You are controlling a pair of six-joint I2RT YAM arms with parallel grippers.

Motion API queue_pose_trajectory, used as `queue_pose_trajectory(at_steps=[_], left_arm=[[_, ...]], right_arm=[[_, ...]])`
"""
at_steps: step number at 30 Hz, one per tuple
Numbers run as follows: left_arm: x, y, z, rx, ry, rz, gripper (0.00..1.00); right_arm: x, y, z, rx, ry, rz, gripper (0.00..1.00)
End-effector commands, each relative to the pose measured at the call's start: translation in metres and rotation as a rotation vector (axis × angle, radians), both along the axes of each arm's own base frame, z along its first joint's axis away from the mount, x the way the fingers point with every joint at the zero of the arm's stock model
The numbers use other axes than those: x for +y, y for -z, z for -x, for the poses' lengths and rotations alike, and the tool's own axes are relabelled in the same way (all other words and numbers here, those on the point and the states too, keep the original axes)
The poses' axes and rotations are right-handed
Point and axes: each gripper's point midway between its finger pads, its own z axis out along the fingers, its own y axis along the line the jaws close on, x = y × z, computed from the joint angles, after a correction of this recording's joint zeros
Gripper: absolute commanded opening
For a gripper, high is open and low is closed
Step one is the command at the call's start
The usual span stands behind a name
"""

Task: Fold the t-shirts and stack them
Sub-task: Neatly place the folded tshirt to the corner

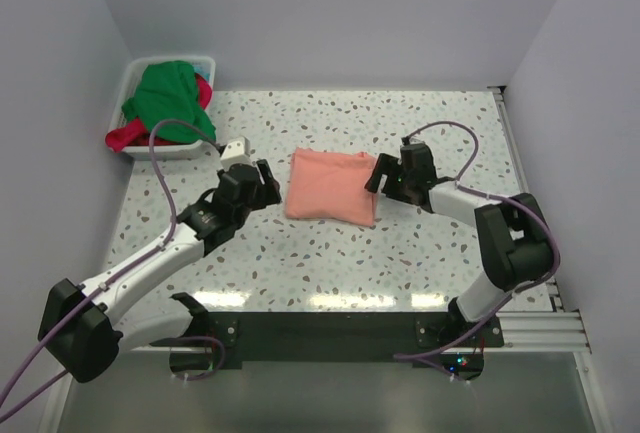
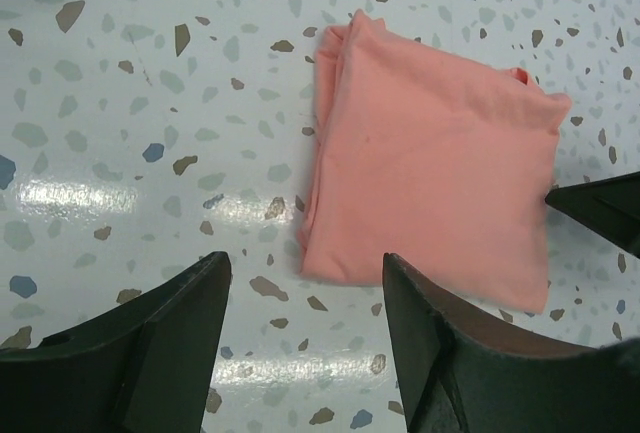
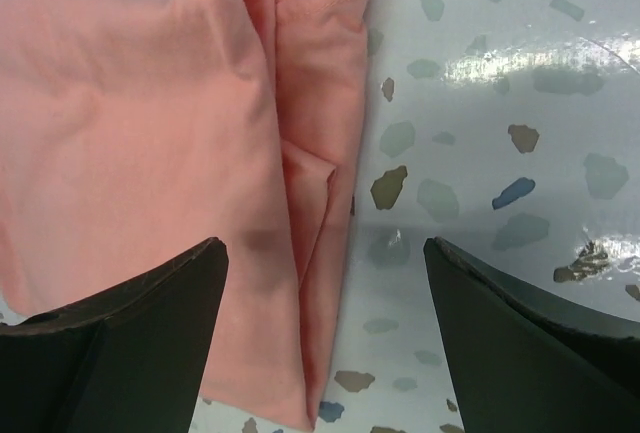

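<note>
My right gripper's spread fingers already have the shirt's layered edge between them, so I will lower them onto the middle of that edge (image 1: 375, 197) (image 3: 311, 225) and close them there.
A salmon-pink t-shirt (image 1: 332, 186) lies folded into a neat rectangle on the speckled table. My left gripper (image 1: 268, 181) stands open just off its left edge; in the left wrist view the fold (image 2: 430, 163) reaches down to the fingertips (image 2: 306, 259), with its lower edge running behind the right one. My right gripper (image 1: 378, 175) is open over the shirt's right edge. In the right wrist view that layered edge (image 3: 310, 203) runs between the spread fingers (image 3: 325, 245), and nothing is pinched. A green t-shirt (image 1: 172, 98) and a red-magenta one (image 1: 125, 138) lie crumpled in the tub.
The white plastic tub (image 1: 135, 73) sits at the back left corner against the wall. White walls close in the table on the left, back and right. A rail (image 1: 530, 328) runs along the right and near edges. A tip of the right gripper's finger (image 2: 600, 208) shows in the left wrist view.
</note>
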Motion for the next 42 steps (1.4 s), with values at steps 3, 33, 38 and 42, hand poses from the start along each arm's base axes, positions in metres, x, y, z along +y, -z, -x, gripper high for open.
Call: queue_pose_trajectory(at_steps=[3,33,38,42], left_arm=[[0.007,-0.005,0.001,-0.011,-0.013,0.026,0.68],[0.014,-0.007,-0.002,-0.019,-0.016,0.032,0.68],[0.014,-0.006,-0.004,-0.013,-0.022,0.032,0.68],[0.011,-0.007,-0.011,-0.017,-0.027,0.023,0.68]], right_arm=[[0.018,0.003,-0.025,-0.047,-0.055,-0.131,0.84],[0.0,0.039,-0.027,0.102,-0.046,0.013,0.0],[-0.032,0.013,-0.056,0.063,0.048,0.21,0.0],[-0.05,-0.011,-0.087,0.014,0.091,0.336,0.0]])
